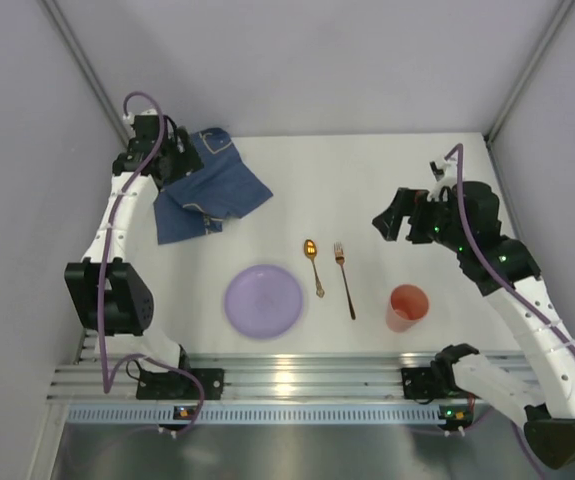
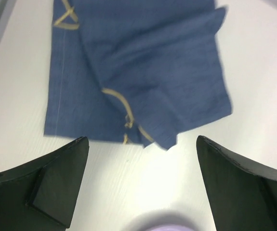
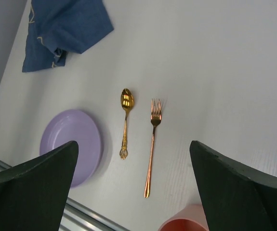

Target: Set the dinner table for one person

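The placemat's near edge [image 1: 185, 234] [image 2: 99, 134] is below my left gripper and closer to the bar, so my left gripper should next go down and back onto it.
The white dinner table [image 1: 387, 170] carries a purple plate [image 1: 263, 301], a gold spoon [image 1: 314, 265], a copper fork [image 1: 345, 280] and an orange cup [image 1: 407, 306] near its front edge. A crumpled dark blue placemat [image 1: 207, 190] lies at the back left. My left gripper [image 1: 179, 165] hovers over the placemat [image 2: 143, 62], open and empty [image 2: 142, 139]. My right gripper [image 1: 395, 215] hangs open above the table's right side. In its wrist view the spoon [image 3: 125, 120] and fork [image 3: 152, 144] lie side by side between the open fingers [image 3: 133, 143].
A ribbed aluminium rail [image 1: 287, 385] runs along the near edge, holding both arm bases. Grey walls close the table in at the back and on both sides. The plate [image 3: 71, 139] and cup [image 3: 186, 222] sit close to the rail.
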Available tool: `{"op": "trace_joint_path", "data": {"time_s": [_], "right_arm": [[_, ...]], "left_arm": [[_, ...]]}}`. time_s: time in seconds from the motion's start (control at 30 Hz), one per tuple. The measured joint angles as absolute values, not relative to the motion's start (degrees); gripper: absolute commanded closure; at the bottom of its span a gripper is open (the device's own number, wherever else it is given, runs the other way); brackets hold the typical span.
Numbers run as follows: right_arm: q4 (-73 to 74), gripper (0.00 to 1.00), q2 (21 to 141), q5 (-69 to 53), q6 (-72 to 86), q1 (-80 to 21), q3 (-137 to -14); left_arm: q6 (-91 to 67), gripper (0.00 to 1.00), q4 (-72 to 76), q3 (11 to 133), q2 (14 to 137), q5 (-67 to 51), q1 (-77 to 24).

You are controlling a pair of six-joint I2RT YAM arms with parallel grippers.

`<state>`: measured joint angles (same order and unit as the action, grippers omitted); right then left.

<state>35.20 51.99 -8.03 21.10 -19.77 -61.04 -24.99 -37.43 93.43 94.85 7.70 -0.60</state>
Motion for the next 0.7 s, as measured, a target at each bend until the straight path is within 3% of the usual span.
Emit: {"op": "trace_joint_path", "data": {"time_s": [0.17,0.43,0.7], "right_arm": [[35.9,0.00,56.8,-9.3,19.5,-21.7,-67.4],[40.0,0.00,74.3,-13.2,17.2,-23.0,-86.0],[43.3,0.00,80.7,-16.3,17.7,-23.0,-86.9]], "left_arm": [[-27.4,0.02,-41.3,87.1,93.4,10.0,-0.6],[-31.6,0.02,-40.1,74.4,93.3,8.1,2.7],[-34.3,0.02,-36.4,71.6,96.0,7.9,3.0]]}}
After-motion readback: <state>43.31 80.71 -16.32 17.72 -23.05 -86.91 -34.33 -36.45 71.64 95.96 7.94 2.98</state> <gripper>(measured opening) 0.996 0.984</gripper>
